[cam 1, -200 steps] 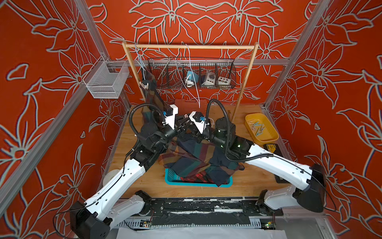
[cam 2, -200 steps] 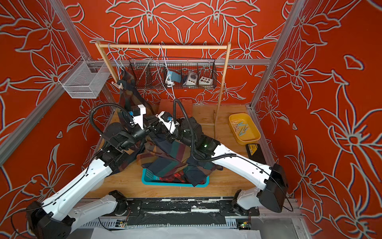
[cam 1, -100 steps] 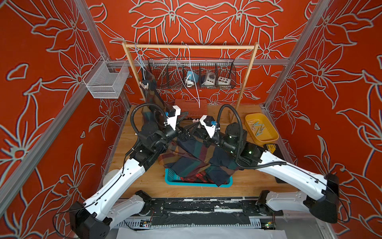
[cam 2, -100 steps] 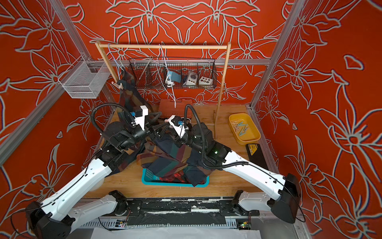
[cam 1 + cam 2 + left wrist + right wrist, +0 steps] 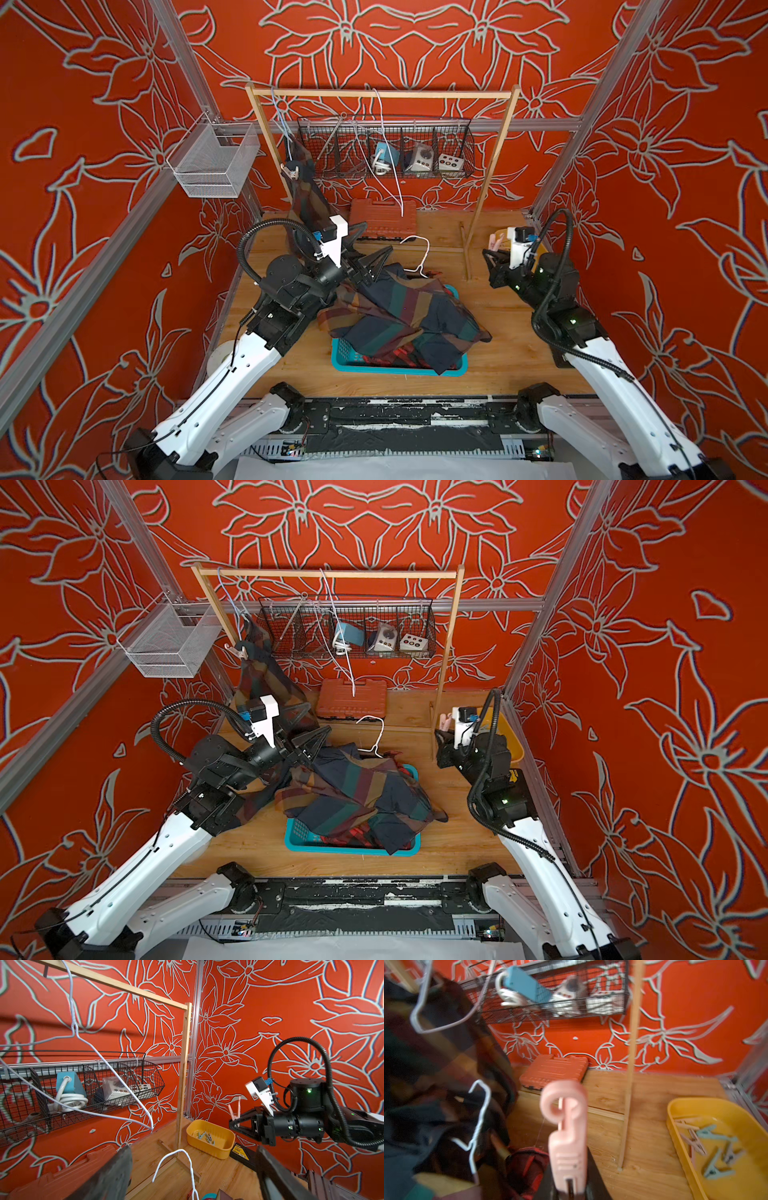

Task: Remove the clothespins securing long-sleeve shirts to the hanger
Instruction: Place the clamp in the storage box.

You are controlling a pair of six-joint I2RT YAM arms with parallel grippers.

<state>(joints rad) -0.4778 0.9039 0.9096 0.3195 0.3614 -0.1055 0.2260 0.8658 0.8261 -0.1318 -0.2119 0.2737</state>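
Observation:
The yellow tray (image 5: 679,1126) has other clothespins in it. Next I need to lower my right gripper outward with its fingers tilting down and let go of the pink clothespin inside the tray.
A dark plaid long-sleeve shirt (image 5: 399,316) lies heaped over a red-and-black check one (image 5: 390,357) in the teal basket. A white wire hanger (image 5: 419,257) rests on the heap. Another dark plaid shirt (image 5: 303,195) hangs at the rack's left end, with a pale clothespin (image 5: 291,171) at its top. My left gripper (image 5: 376,239) (image 5: 195,1176) is open and empty above the heap's far edge. My right gripper (image 5: 490,253) (image 5: 571,1188) is shut on a pink clothespin (image 5: 566,1126) (image 5: 235,1110) beside the yellow tray (image 5: 679,1126).
Several clothespins (image 5: 712,1140) lie in the yellow tray (image 5: 209,1142). An orange tool case (image 5: 382,214) sits at the back under the wooden rack (image 5: 382,94). An empty hanger (image 5: 382,137) hangs before the black wire basket (image 5: 453,166). A mesh basket (image 5: 212,162) hangs on the left wall.
My right arm has swung from the shirt heap to the right, carrying the pink clothespin toward the yellow tray. My left gripper has gone from shut to open.

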